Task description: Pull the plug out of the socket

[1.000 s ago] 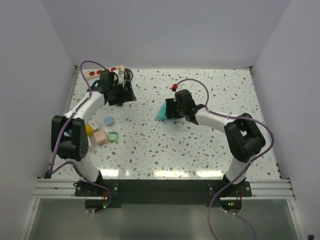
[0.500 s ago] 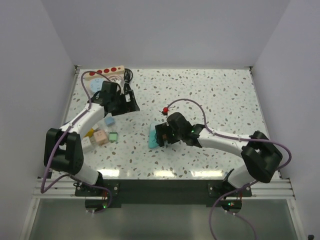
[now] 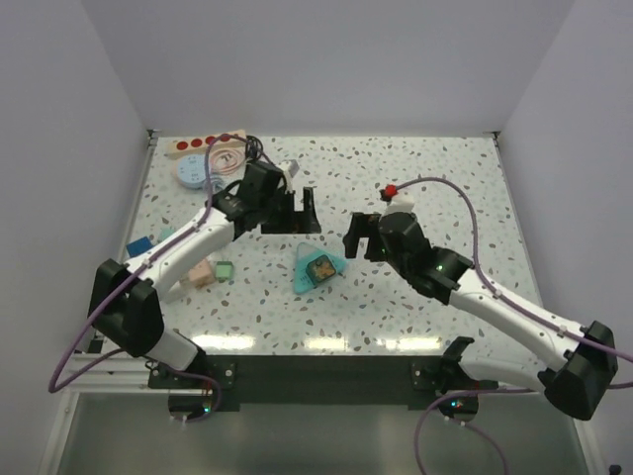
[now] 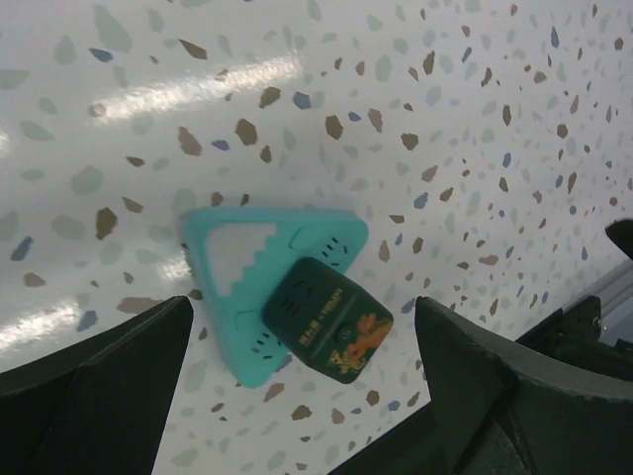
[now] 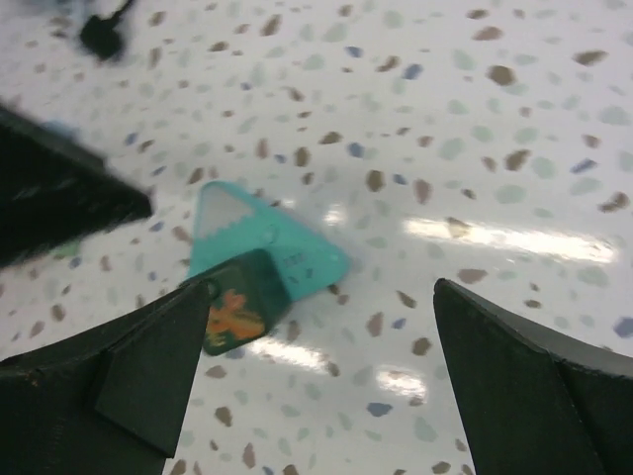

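Observation:
My left gripper moves down and back next, turning to bring its fingers astride the dark green cube [image 3: 320, 267] [image 4: 326, 319], because that plug sits on the slotted teal triangular block.
The socket, a cream power strip [image 3: 203, 144] with red outlets, lies at the back left corner. A tangle of black cord [image 3: 254, 149] lies beside it; I cannot pick out the black plug there. Both grippers are away from the strip, at mid-table. My left gripper [image 3: 297, 220] [image 4: 307, 391] is open and empty. My right gripper [image 3: 364, 237] [image 5: 316, 391] is open and empty. Between and just in front of them lies a teal triangular block [image 3: 305, 272] [image 4: 237, 267] [image 5: 287, 257] with a dark green cube [image 3: 320, 267] [image 4: 326, 319] [image 5: 237, 312] stuck on it.
A light-blue disc [image 3: 192, 174] and a coiled pink cable [image 3: 226, 158] lie in front of the strip. Small coloured blocks [image 3: 224, 269] and a blue block [image 3: 139, 243] sit at the left. White walls close the table at the back and sides.
The right gripper carried the teal block to mid-table, let go and drew back right. The left gripper left the strip and swung to the middle.

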`<state>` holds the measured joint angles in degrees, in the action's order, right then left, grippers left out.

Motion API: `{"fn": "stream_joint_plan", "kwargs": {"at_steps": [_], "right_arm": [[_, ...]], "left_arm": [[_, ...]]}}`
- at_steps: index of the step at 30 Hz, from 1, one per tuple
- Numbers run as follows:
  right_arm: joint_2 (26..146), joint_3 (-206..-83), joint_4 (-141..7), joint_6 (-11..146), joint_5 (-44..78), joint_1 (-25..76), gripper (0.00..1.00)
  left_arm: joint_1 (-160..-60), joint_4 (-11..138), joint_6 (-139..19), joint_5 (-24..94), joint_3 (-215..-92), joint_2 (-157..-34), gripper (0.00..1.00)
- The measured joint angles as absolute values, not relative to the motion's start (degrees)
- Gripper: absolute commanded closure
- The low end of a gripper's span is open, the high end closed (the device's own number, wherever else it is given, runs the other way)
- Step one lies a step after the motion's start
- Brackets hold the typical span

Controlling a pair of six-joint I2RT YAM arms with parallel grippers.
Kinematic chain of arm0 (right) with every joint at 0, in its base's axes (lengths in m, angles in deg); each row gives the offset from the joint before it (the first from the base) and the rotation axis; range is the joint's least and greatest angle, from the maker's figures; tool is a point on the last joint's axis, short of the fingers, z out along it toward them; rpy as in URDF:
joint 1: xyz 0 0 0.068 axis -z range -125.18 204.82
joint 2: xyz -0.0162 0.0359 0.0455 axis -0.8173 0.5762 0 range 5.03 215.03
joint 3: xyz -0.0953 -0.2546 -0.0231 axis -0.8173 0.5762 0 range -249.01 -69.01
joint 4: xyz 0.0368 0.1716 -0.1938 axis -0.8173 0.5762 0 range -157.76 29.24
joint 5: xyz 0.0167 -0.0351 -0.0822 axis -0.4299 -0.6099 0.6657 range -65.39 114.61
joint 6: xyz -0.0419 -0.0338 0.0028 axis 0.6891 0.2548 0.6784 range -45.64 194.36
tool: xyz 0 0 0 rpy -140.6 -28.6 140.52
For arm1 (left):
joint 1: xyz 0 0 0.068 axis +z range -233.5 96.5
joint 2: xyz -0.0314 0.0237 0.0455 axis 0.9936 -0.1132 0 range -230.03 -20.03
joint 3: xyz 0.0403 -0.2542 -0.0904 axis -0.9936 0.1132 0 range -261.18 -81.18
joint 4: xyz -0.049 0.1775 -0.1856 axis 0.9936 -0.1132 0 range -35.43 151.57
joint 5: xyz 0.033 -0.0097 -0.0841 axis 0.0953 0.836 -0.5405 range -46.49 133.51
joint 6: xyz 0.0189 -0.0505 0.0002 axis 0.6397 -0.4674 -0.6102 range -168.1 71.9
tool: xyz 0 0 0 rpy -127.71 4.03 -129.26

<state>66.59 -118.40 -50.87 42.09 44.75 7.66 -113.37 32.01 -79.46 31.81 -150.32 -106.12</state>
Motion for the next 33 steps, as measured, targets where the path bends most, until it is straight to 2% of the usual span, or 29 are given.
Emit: {"fn": "stream_joint_plan", "kwargs": {"at_steps": [8, 14, 18, 22, 33], "right_arm": [[72.05, -121.06, -35.22, 34.2, 50.85, 22.81, 0.01], [72.86, -122.94, -30.9, 32.6, 50.8, 23.79, 0.01], [74.11, -123.47, -30.57, 32.16, 50.56, 24.23, 0.01], [74.96, -123.47, -29.74, 31.88, 50.39, 24.53, 0.01], [76.27, -123.42, -29.63, 31.22, 49.01, 25.63, 0.01]], "left_arm": [[-124.71, 26.0, -96.2, 43.37, -151.77, -108.59, 0.0], [-127.7, 22.39, -109.58, 48.94, -153.21, -111.8, 0.0], [-130.04, 19.92, -113.55, 50.32, -159.83, -120.04, 0.0], [-130.81, 19.07, -115.65, 50.34, -161.49, -124.5, 0.0], [-130.92, 16.84, -117.53, 50.08, -158.94, -122.38, 0.0]]}}
